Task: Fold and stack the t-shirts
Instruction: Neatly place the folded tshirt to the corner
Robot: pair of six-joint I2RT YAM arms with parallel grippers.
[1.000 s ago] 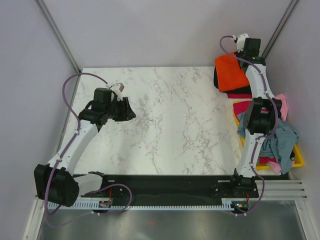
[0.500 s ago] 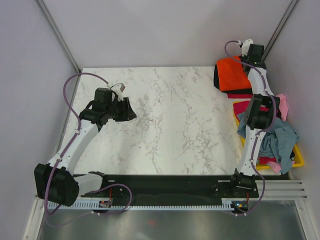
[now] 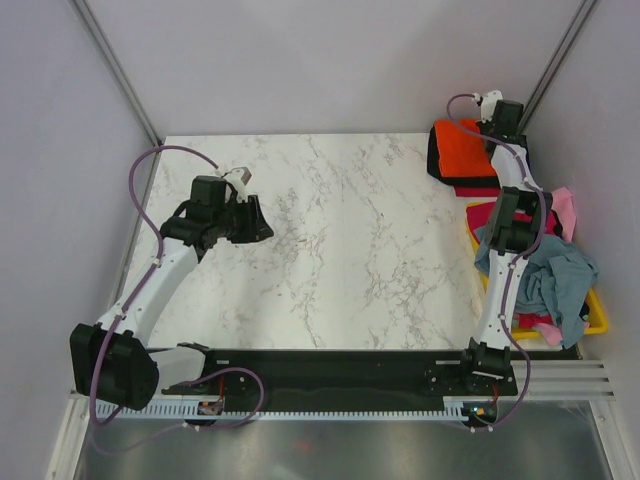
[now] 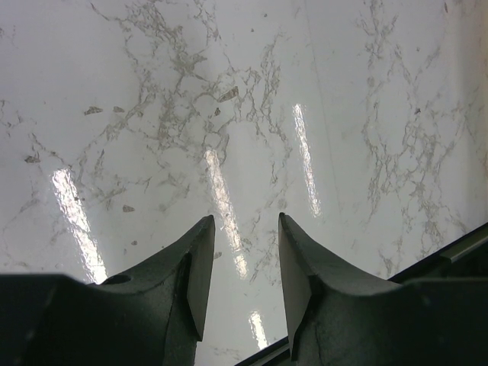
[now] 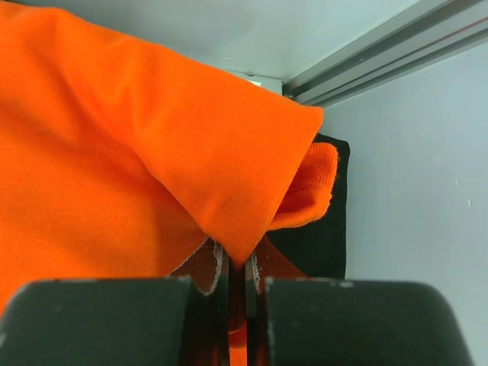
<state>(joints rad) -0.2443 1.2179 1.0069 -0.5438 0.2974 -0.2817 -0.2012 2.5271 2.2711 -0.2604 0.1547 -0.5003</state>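
I will pull the fold of the orange t-shirt with my right gripper toward the side, where the black shirt (image 5: 320, 221) shows past the orange t-shirt's edge, then release the fold.
A bright orange t-shirt (image 3: 462, 148) lies folded on a black t-shirt (image 3: 436, 158) at the table's far right corner, with a red one (image 3: 474, 189) under them. My right gripper (image 3: 497, 128) is at that stack's right edge and is shut on a fold of the orange t-shirt (image 5: 152, 152); the black shirt (image 5: 320, 221) shows beneath. My left gripper (image 3: 262, 222) is open and empty over the bare marble at the left, and the left wrist view (image 4: 244, 229) shows nothing between its fingers. More shirts, grey-blue (image 3: 560, 280) and pink (image 3: 564, 208), lie heaped at the right.
A yellow plastic bin (image 3: 597, 318) holds the heaped shirts at the right edge. The marble table (image 3: 350, 230) is ringed by grey walls and a corner rail (image 5: 381, 46). A black strip runs along the near edge (image 3: 330, 365).
My right gripper has moved toward the near side with the orange shirt's edge, laying it flatter on the stack. The left arm has not moved.
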